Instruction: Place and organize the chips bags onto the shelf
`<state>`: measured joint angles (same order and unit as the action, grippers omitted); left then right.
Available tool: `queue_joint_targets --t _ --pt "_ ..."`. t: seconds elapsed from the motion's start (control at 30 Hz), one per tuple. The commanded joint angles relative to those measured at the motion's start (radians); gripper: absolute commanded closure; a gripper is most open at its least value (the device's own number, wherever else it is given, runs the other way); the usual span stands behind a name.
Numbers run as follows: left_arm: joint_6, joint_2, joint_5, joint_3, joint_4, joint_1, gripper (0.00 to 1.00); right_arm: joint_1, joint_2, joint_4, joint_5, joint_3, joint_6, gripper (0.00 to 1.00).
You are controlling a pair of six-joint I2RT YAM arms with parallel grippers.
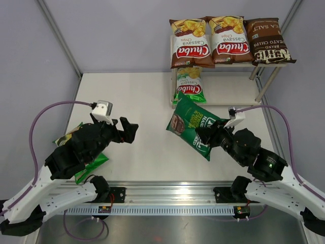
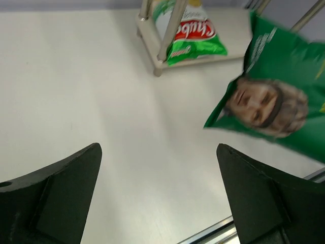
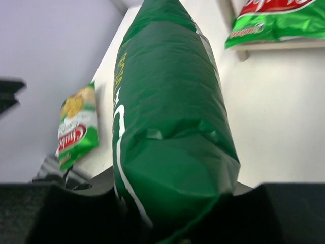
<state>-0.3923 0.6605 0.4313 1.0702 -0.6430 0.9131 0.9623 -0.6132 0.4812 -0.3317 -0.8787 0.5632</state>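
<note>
The dark-green bag (image 1: 189, 122) goes outward next as my right gripper turns, carries and releases it, since the bare lower board by the light-green bag lies outward of my gripper.
The shelf (image 1: 231, 92) stands at the back right. Its top board carries two brown Chuba bags (image 1: 190, 43) (image 1: 231, 39) and a dark-brown Kettle bag (image 1: 269, 40). A light-green Chuba bag (image 1: 189, 86) lies at the left end of the lower board. My right gripper (image 1: 205, 136) is shut on the near end of the dark-green bag (image 1: 189, 122), which fills the right wrist view (image 3: 172, 112) between the jaws. My left gripper (image 1: 127, 130) is open and holds nothing, over bare table (image 2: 158, 147). Another light-green Chuba bag (image 1: 94, 165) lies partly under the left arm.
The shelf's silver legs (image 2: 170, 30) rise just beyond the held bag (image 2: 269, 107). Grey walls close the table at the left and the back. A metal rail (image 1: 167, 195) runs along the near edge between the arm bases.
</note>
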Motion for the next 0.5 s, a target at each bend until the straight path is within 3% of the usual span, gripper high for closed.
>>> queue_joint_targets --t 0.0,0.23,0.37,0.47 --pt "0.027 0.019 0.070 -0.029 -0.103 -0.008 0.01 -0.014 -0.014 -0.242 -0.246 0.001 0.099 0.87" --pt "0.072 -0.022 0.027 -0.102 -0.090 -0.010 0.01 -0.262 -0.007 -0.435 -0.201 0.139 0.389 0.89" --pt "0.087 -0.055 0.014 -0.130 -0.086 -0.010 0.01 -0.355 0.016 -0.581 -0.231 0.201 0.408 0.88" --pt "0.095 -0.085 -0.020 -0.159 -0.066 -0.010 0.01 -0.414 -0.014 -0.586 -0.242 0.202 0.429 0.88"
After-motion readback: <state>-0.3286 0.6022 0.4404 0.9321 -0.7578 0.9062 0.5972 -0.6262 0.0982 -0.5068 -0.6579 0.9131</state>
